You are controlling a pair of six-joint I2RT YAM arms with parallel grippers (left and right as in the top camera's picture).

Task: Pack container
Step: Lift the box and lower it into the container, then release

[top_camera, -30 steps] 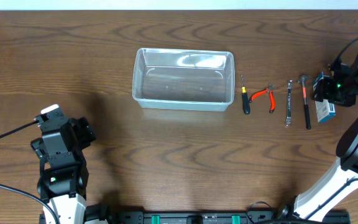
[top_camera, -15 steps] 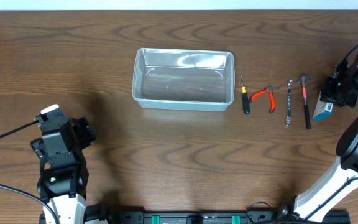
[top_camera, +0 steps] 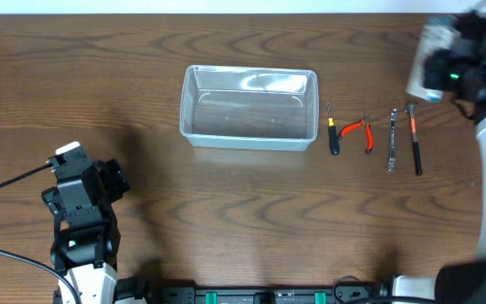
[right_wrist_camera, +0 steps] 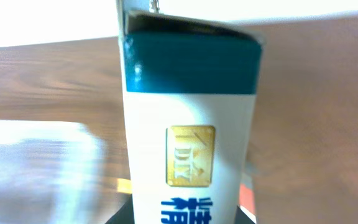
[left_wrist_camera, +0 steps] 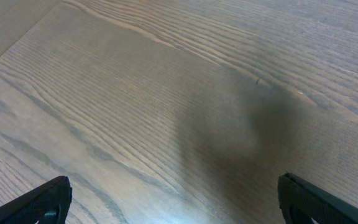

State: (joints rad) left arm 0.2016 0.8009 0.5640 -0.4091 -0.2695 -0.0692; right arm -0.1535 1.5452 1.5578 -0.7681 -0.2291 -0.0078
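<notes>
My right gripper will next carry the white box past the hand tools and lower it into the right half of the container (right_wrist_camera: 37,187), because the container is empty.
The clear plastic container (top_camera: 249,108) stands empty on the table's far middle. It also shows as a pale blur at the left of the right wrist view (right_wrist_camera: 36,168). My right gripper (top_camera: 442,71) is shut on a white box with a teal top and blue print (right_wrist_camera: 188,124). It holds the box (top_camera: 423,73) in the air at the far right, beyond the hand tools, and looks blurred there. My left gripper (top_camera: 112,181) is at the near left, far from the container. Its fingers (left_wrist_camera: 176,208) are wide open over bare wood.
To the right of the container lie a small black-and-yellow screwdriver (top_camera: 333,135), red-handled pliers (top_camera: 359,131), a silver wrench (top_camera: 391,139) and a hammer (top_camera: 415,139), side by side. The table's far edge runs just behind my right gripper.
My right gripper has risen with the box from the table right of the hammer and swung toward the far edge and a little left. The left arm has not moved.
</notes>
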